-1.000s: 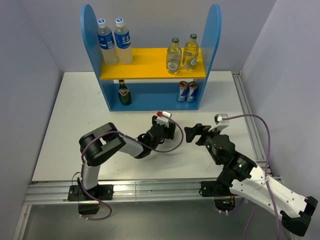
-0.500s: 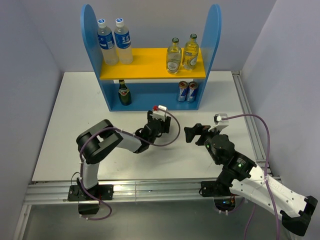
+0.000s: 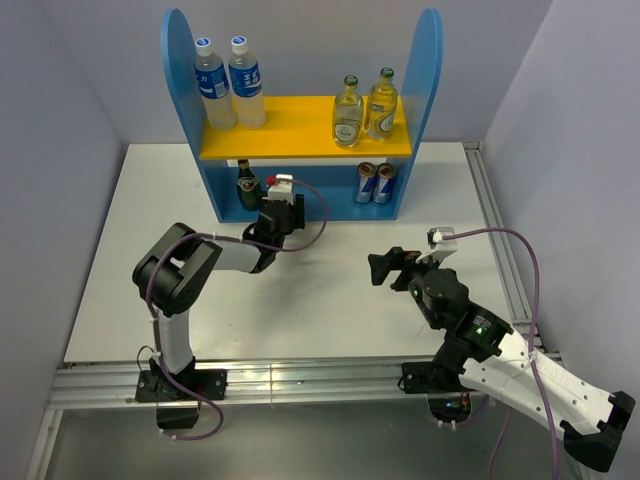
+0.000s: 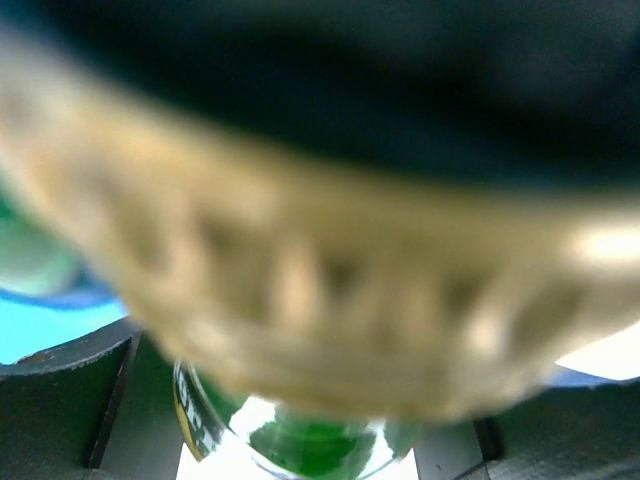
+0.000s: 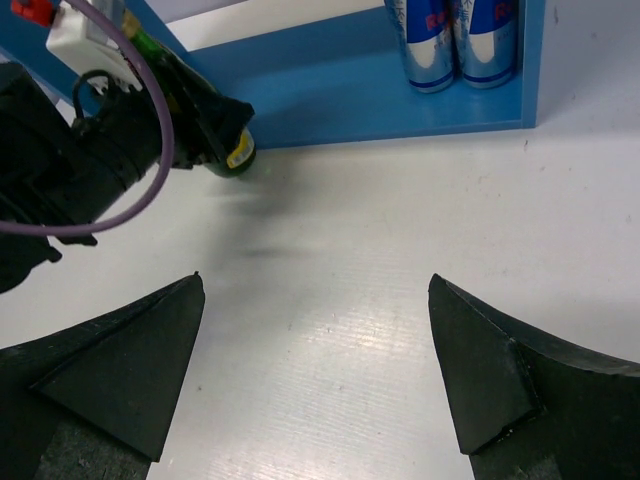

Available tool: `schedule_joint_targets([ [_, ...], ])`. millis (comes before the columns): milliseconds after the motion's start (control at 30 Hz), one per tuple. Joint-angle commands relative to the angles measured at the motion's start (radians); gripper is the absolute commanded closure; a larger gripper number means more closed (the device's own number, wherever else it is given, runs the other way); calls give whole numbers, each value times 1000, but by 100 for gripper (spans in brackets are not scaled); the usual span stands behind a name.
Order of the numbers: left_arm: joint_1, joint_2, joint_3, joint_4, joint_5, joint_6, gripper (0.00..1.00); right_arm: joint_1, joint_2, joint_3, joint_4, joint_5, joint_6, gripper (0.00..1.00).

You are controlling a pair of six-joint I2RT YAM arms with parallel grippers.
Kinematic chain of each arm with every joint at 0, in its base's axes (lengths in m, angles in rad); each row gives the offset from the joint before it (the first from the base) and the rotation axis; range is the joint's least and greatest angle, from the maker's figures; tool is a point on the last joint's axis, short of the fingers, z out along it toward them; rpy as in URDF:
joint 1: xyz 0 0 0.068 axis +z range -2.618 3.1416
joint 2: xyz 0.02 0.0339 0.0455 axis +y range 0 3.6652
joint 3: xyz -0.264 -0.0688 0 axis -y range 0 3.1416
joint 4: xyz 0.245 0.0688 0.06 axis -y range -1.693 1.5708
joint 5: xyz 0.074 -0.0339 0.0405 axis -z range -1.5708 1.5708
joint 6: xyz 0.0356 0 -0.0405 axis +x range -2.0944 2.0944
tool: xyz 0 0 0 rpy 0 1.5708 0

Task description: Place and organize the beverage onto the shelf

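My left gripper moves outward over the shelf's blue bottom beside the first green bottle next and releases the held bottle, which still overhangs the shelf's front edge.
The blue shelf [image 3: 430,60] has a yellow upper board [image 3: 300,130]. On the board stand two clear bottles [image 3: 230,85] at the left and two pale glass bottles [image 3: 364,108] at the right. One dark green bottle [image 3: 248,185] stands on the lower level at the left. My left gripper [image 3: 278,207] is shut on the second green bottle [image 4: 320,445], right next to the first, at the lower level's front edge. In the left wrist view its gold cap is a blur filling the frame. My right gripper [image 3: 385,268] is open and empty over the table [image 5: 330,330]; its view shows the held bottle's base [image 5: 238,152].
Two blue-silver cans [image 3: 375,183] stand on the lower level at the right, and also show in the right wrist view [image 5: 460,40]. The white table [image 3: 140,240] ends in a metal rail at the near edge. Grey walls close in both sides.
My left gripper has moved from the middle of the table back and left to the shelf's lower level, carrying the green bottle. The right arm has not moved.
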Motion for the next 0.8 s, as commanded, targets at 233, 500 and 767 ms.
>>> schedule_joint_targets([
  [233,80,12,184,110,33,11,100,5,19,5,51,12,-13,0],
  [500,134,138,305,38,35,8,100,4,19,5,48,19,-13,0],
  [767,166,161,322,2,25,5,73,4,25,6,47,19,-13,0],
])
